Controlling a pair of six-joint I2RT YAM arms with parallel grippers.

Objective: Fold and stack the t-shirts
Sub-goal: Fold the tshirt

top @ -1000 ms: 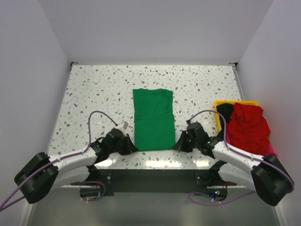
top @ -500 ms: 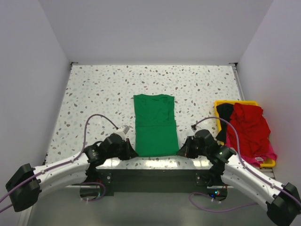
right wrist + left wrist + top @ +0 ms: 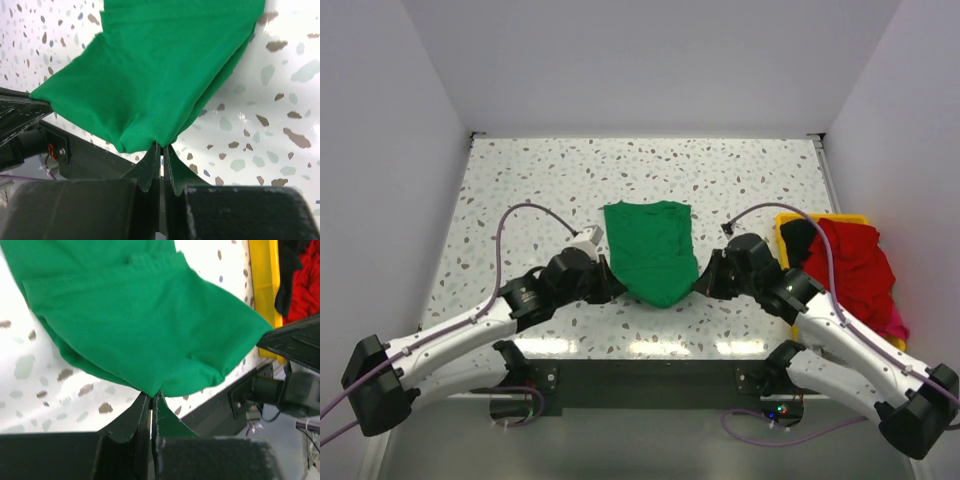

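I will next use my left gripper to carry the t-shirt's lifted near corner outward onto the t-shirt's far corner [image 3: 610,209] and let go, because that far corner lies flat on the table there.
The bright green t-shirt [image 3: 653,250] lies partly folded in the middle of the table, its near edge lifted off the surface and sagging between both grippers. My left gripper [image 3: 607,283] is shut on its near left corner, as the left wrist view [image 3: 152,392] shows. My right gripper [image 3: 701,281] is shut on its near right corner, seen in the right wrist view [image 3: 162,145]. The green cloth [image 3: 135,325] hangs in a curve above the speckled table [image 3: 520,190]. A red t-shirt [image 3: 855,265] lies piled at the right over a black one [image 3: 798,237].
A yellow bin [image 3: 786,222] stands at the right table edge under the red and black shirts, with a pink edge [image 3: 898,320] showing at its near side. White walls close in the table on three sides. Cables loop above both arms.
Both grippers have lifted the green shirt's near edge up off the table and toward the back. The flat shirt now sags in a curve between them.
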